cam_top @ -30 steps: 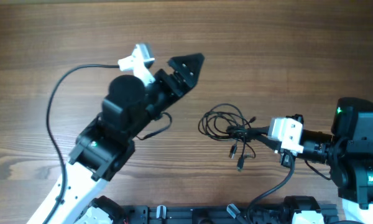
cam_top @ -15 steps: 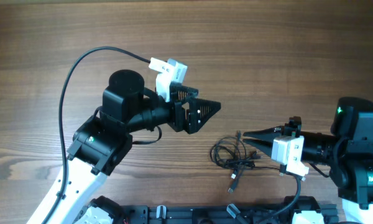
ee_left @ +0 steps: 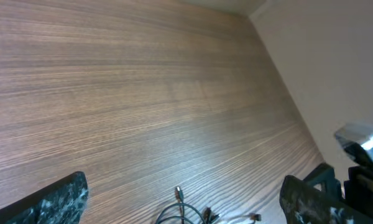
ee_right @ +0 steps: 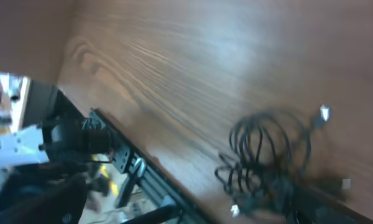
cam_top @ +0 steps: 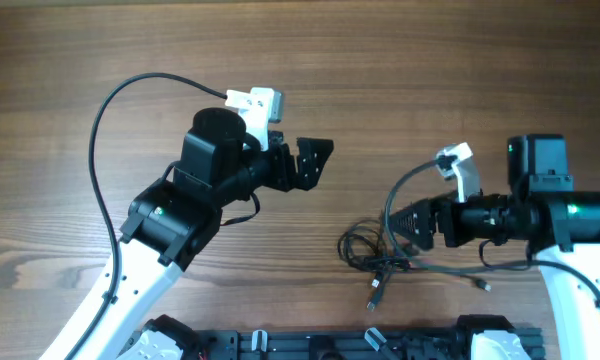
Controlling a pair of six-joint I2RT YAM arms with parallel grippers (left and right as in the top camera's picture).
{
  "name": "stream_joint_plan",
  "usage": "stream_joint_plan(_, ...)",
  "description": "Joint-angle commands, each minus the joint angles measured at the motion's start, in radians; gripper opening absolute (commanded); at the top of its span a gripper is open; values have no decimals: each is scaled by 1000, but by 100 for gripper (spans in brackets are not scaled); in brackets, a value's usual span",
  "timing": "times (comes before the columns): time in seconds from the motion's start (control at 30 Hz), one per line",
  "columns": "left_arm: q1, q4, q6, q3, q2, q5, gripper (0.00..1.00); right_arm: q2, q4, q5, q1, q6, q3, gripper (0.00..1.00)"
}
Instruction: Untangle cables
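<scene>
The strands all come together at that tight spot. My right gripper should next move back and down onto their bunch, where the loops meet the plug cords.
The cables are thin black cords in a loose tangle on the wooden table, front centre-right. One plug points toward the front edge, and a strand trails right to another plug. My right gripper hovers just right of the tangle, pointing left, open and holding nothing. The right wrist view is blurred and shows the cables on the wood. My left gripper is up and left of the tangle, clearly apart from it and open. Its fingers frame the cables at the bottom edge.
A black rail runs along the table's front edge, close to the tangle. The left arm's thick camera cable loops over the left side of the table. A pale wall borders the table's far edge in the left wrist view.
The right gripper opened and let go of the cables, which stay on the table with one strand now trailing right. The left gripper drew slightly back and down.
</scene>
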Motion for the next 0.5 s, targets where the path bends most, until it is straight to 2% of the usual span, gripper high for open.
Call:
stream_joint_plan(0.0,3,-21,23,3,6,-24,100,7,6,49,1,218,8,100)
stream_joint_plan(0.07,3,-37,23,3,6,-24,100,7,5,50,1,329,8,100)
stream_joint_plan(0.13,3,-53,23,3,6,-24,100,7,34,79,1,379,-2,100)
stream_joint_plan(0.23,3,-53,23,3,6,-24,100,7,-23,286,5,727,-38,100)
stream_joint_plan(0.37,3,-53,23,3,6,-24,100,7,-40,316,51,967,-144,100)
stream_joint_plan(0.47,3,-53,23,3,6,-24,100,7,-7,309,107,1095,-254,99)
